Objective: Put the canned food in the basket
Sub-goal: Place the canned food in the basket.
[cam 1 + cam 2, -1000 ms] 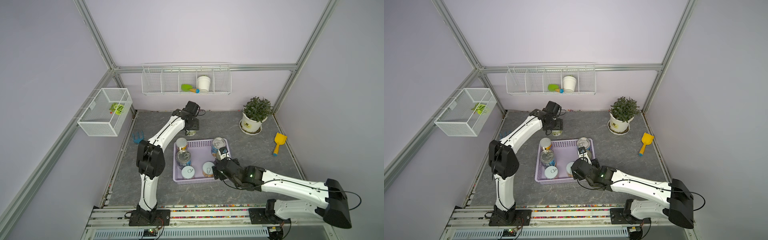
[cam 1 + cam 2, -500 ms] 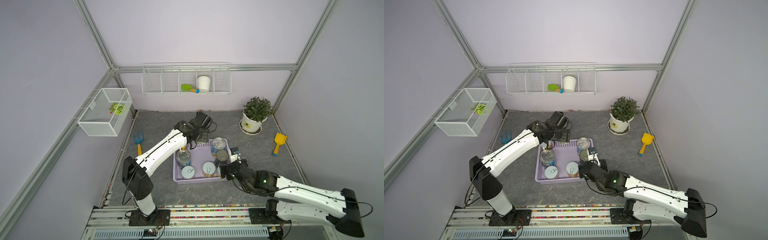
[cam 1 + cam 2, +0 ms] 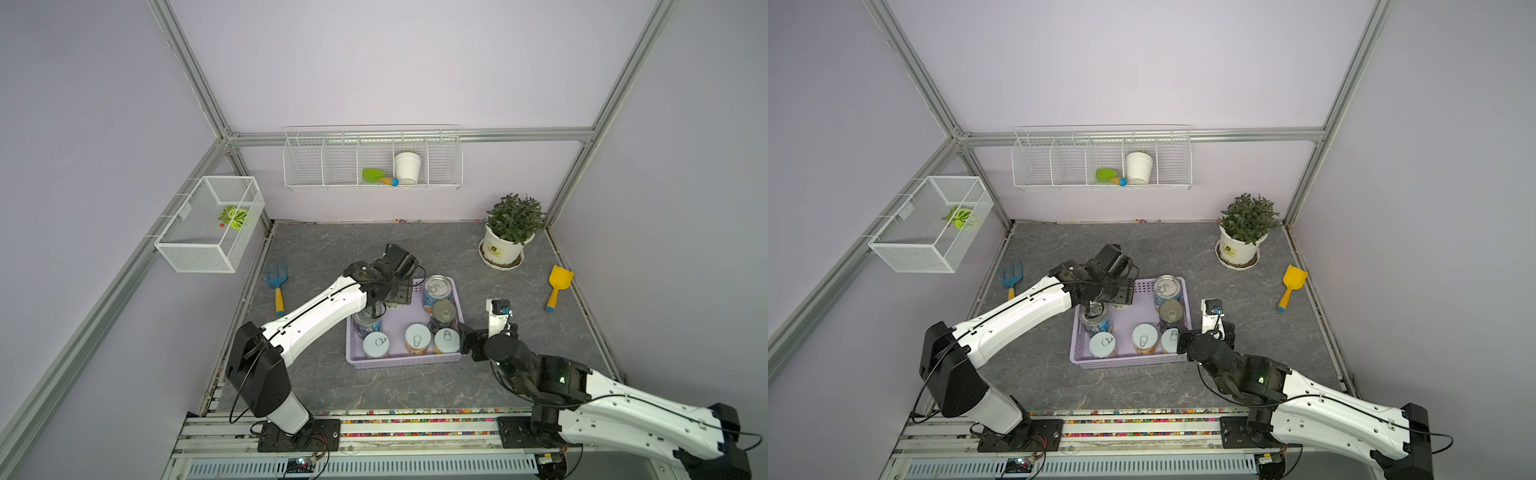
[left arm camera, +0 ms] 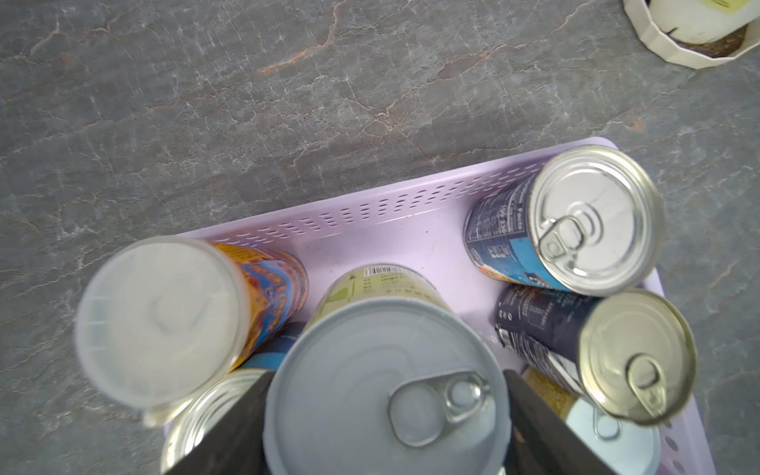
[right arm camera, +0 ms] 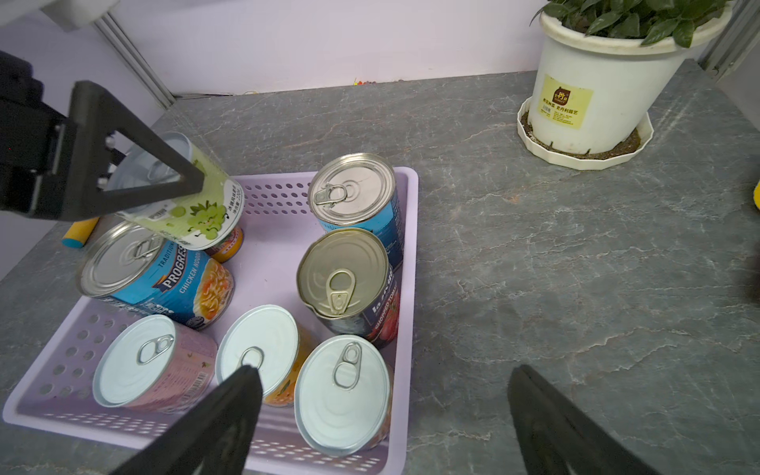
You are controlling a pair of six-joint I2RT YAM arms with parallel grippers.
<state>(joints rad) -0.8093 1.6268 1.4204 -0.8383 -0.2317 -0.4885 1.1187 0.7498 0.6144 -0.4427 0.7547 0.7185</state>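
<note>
The basket bottom by the basket's far rim (image 3: 402, 310) (image 4: 399, 247) is bare below, between the orange can and the blue-labelled tin. My left gripper should lower the can there next and let go of it.
The lilac basket (image 3: 399, 365) (image 3: 1125, 362) sits mid-table with several cans of canned food standing in it. Among them are a blue-labelled tin (image 5: 353, 193), a dark one (image 5: 345, 275), a wide blue soup tin (image 5: 156, 275) and three white-topped ones (image 5: 343, 395) along the front. My left gripper (image 3: 395, 293) (image 4: 386, 378) hangs over the basket's far left part. It is shut on a green-labelled can (image 5: 197, 209) (image 4: 370, 390), tilted, above the soup tin. My right gripper (image 5: 384, 370) (image 3: 490, 334) stands open and empty at the basket's near right corner.
A potted plant (image 3: 511, 237) stands at the back right and a yellow shovel (image 3: 557, 286) lies near the right wall. A blue rake (image 3: 276, 286) lies left of the basket. White wire baskets (image 3: 208, 224) hang on the left and back walls.
My left arm swung from the back of the table toward the front, carrying the green-labelled can over the basket. My right arm drew back from inside the basket to its right corner.
</note>
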